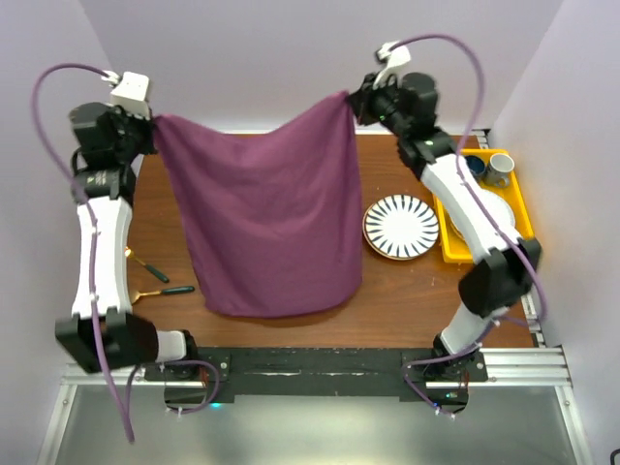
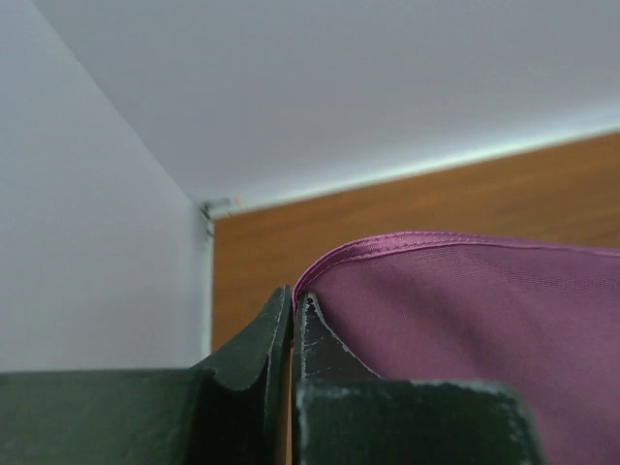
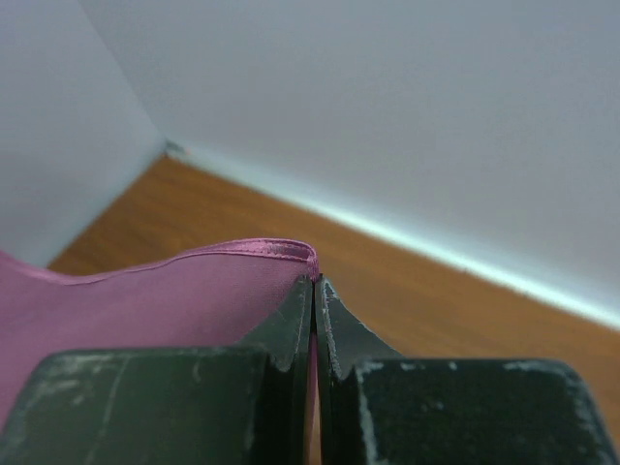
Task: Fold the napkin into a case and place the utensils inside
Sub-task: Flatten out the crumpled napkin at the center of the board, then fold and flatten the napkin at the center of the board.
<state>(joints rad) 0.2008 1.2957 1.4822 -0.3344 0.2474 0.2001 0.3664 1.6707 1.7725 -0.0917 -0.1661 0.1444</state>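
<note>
The napkin's lower corner by the utensils is below and back. So my left gripper moves down and back there next and releases, doubling the spread cloth.
The plum-purple napkin (image 1: 263, 213) hangs spread out above the table, held up by its two top corners. My left gripper (image 1: 152, 123) is shut on its left corner, and in the left wrist view the hem (image 2: 426, 239) runs out from between the closed fingers (image 2: 320, 339). My right gripper (image 1: 355, 100) is shut on the right corner, where the hem (image 3: 252, 249) ends at the pinched fingertips (image 3: 334, 300). Gold utensils (image 1: 155, 281) with dark handles lie on the table at the left, beside the left arm and partly behind it. The napkin's lower edge hangs low over the table's front.
A black-and-white striped plate (image 1: 400, 227) sits right of the napkin. A yellow tray (image 1: 518, 199) at the right edge holds cups and a white dish, partly behind the right arm. White walls close in on three sides.
</note>
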